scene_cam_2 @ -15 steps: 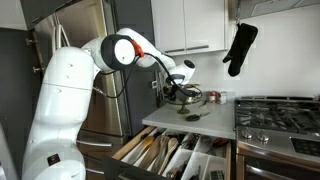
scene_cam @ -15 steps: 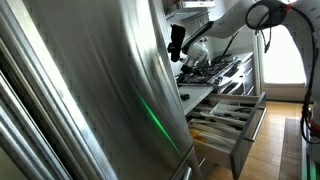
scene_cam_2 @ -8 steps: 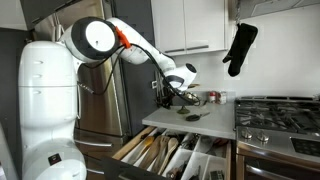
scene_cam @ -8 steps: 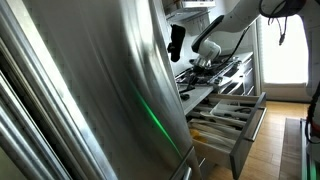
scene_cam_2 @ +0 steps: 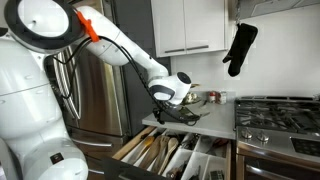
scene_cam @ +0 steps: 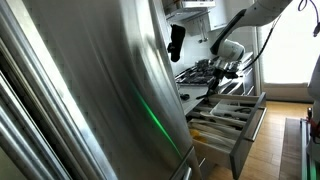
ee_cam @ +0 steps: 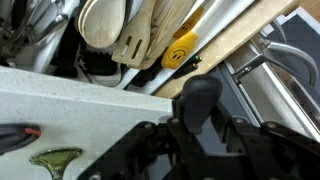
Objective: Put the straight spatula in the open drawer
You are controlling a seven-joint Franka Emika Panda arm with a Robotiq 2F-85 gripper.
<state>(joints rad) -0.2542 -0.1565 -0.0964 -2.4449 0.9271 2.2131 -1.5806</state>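
Note:
The section of the drawer beside the wooden spoons lies open below my gripper, toward my base, so my gripper should move back and down next to release the spatula there.
My gripper [ee_cam: 200, 128] is shut on the straight spatula; its black handle end [ee_cam: 200, 98] sticks up between the jaws in the wrist view. In both exterior views the gripper [scene_cam: 223, 72] [scene_cam_2: 170, 98] hangs at the counter's front edge, just above the open drawer [scene_cam: 246, 125] [scene_cam_2: 135, 148]. The drawer has white compartments. The wrist view shows them [ee_cam: 250, 35] filled with wooden spoons [ee_cam: 110, 25] and a yellow-headed tool [ee_cam: 181, 50]. The spatula's blade is hidden.
The white counter [ee_cam: 60, 100] holds a brass object [ee_cam: 55, 160] and a red-and-black tool [ee_cam: 15, 135]. A footed green glass dish [scene_cam_2: 197, 97] stands behind the gripper. The gas stove [scene_cam_2: 280, 108] is beside it, with a black oven mitt [scene_cam_2: 240, 45] hanging above. A steel fridge [scene_cam: 90, 90] fills the near side.
The arm has swung away from the dish on the counter, forward and down to the counter's front edge over the drawer, with the spatula still held.

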